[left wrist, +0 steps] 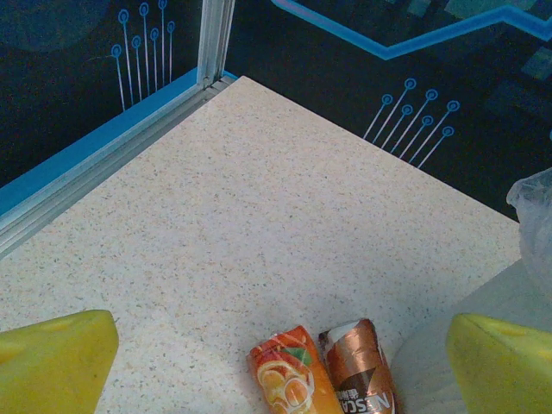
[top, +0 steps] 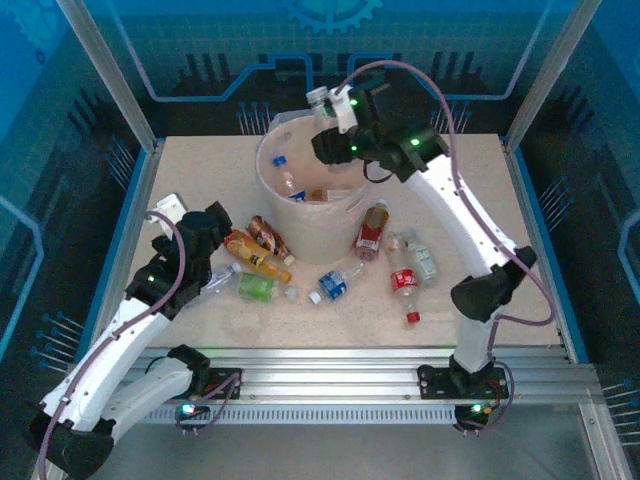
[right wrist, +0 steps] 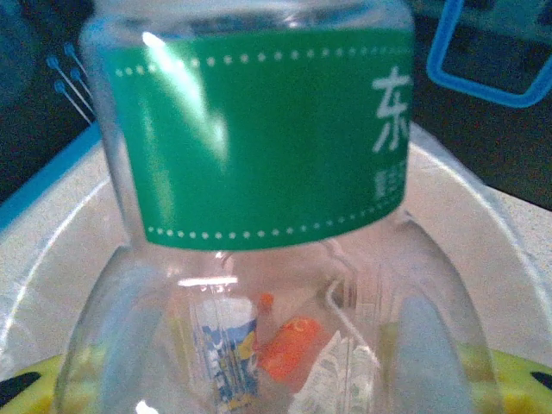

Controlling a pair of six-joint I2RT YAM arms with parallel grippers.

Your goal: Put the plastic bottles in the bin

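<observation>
The inside of the bin is open below, so my right gripper should next take the clear bottle down past the bin's rim, toward the bottles already inside, and let go of it there.
My right gripper (top: pixel 337 112) is shut on a clear bottle with a green label (top: pixel 320 100), held over the far rim of the white bin (top: pixel 268 175). In the right wrist view that green-label bottle (right wrist: pixel 259 138) sits between the yellow fingers (right wrist: pixel 517 379), and bottles inside the bin show through it. My left gripper (top: pixel 170 215) stands open low over the table's left side. Just ahead of its wide-apart fingers (left wrist: pixel 52 362) lie an orange-label bottle (left wrist: pixel 289 375) and a brown-label bottle (left wrist: pixel 362 371). Several more bottles lie in front of the bin, among them a green one (top: pixel 255 288), a blue-label one (top: pixel 335 285) and a red-label one (top: pixel 403 285).
The bin's wall (left wrist: pixel 509 293) and its clear bag (left wrist: pixel 535 207) lie close to the right of my left gripper. A metal frame rail (left wrist: pixel 103 164) borders the table on the left. Bare tabletop (left wrist: pixel 259 198) stretches ahead of the left gripper.
</observation>
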